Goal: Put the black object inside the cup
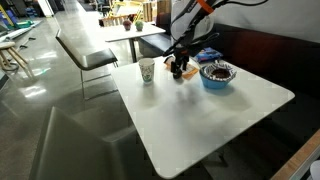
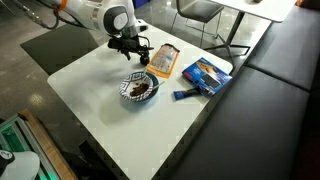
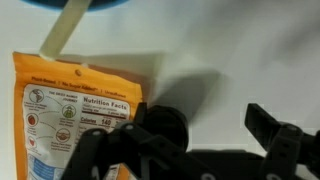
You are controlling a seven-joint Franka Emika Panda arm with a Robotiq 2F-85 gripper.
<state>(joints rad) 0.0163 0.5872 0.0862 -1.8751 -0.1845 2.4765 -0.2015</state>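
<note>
The black lump [image 3: 168, 124] is close to the finger by the orange packet. I should move my gripper toward that packet to centre the lump before I close.
The black object [image 3: 163, 125] is a small dark round lump on the white table, next to the orange packet. In the wrist view it lies between the fingers of my gripper [image 3: 200, 116], close against the left finger, with a wide gap to the right finger. The gripper is open. In both exterior views the gripper [image 1: 179, 68] [image 2: 135, 52] is low over the table. The cup [image 1: 147, 70], white paper with a greenish mark, stands upright a short way from the gripper. It is hidden in the wrist view.
A blue bowl [image 1: 217, 76] [image 2: 138, 89] with dark contents stands on the gripper's other side from the cup. An orange packet [image 2: 165, 60] [image 3: 80, 110] and a blue packet [image 2: 205, 72] lie near a table edge. A dark bench [image 2: 270, 70] runs alongside.
</note>
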